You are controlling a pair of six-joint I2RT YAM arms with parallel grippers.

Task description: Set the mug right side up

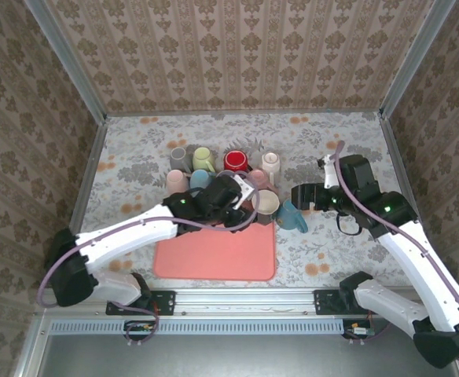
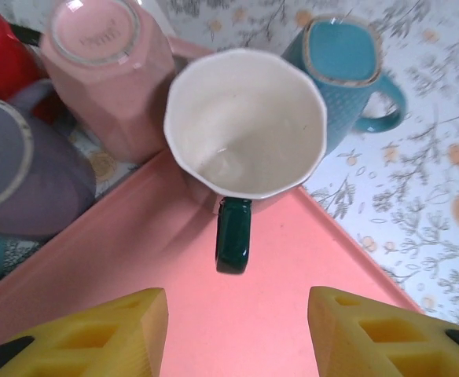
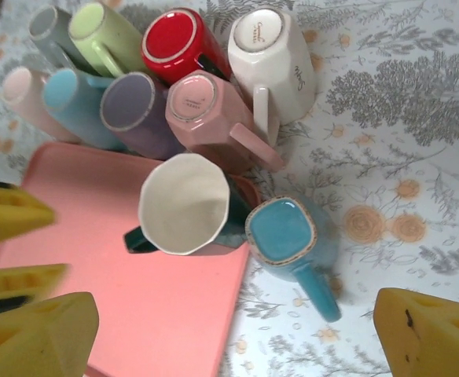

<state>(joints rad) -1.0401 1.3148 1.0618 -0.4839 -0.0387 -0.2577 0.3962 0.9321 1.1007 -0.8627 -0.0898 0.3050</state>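
The teal mug (image 3: 284, 232) by the mat's edge stands bottom up, so the right gripper should next lower over it, with its fingers on either side of the mug's body.
A dark green mug (image 2: 245, 126) with a white inside stands mouth up on the far right corner of the pink mat (image 2: 135, 259). Its handle (image 2: 233, 243) points toward my left gripper (image 2: 237, 334). That gripper is open just short of the handle, with nothing between its yellow fingers. In the top view the mug (image 1: 267, 203) sits right in front of the left gripper (image 1: 249, 206). My right gripper (image 3: 233, 334) is open above the mat's edge, looking down on the mug (image 3: 186, 204) and on a teal mug (image 3: 284, 232) beside it.
The teal mug (image 1: 292, 216) stands bottom up on the tablecloth, a little to the right of the mat. Behind the mat, several more mugs are packed together bottom up: red (image 3: 174, 39), white (image 3: 269, 55), pink (image 3: 202, 110), lilac (image 3: 131, 110) and others. Walls enclose the table.
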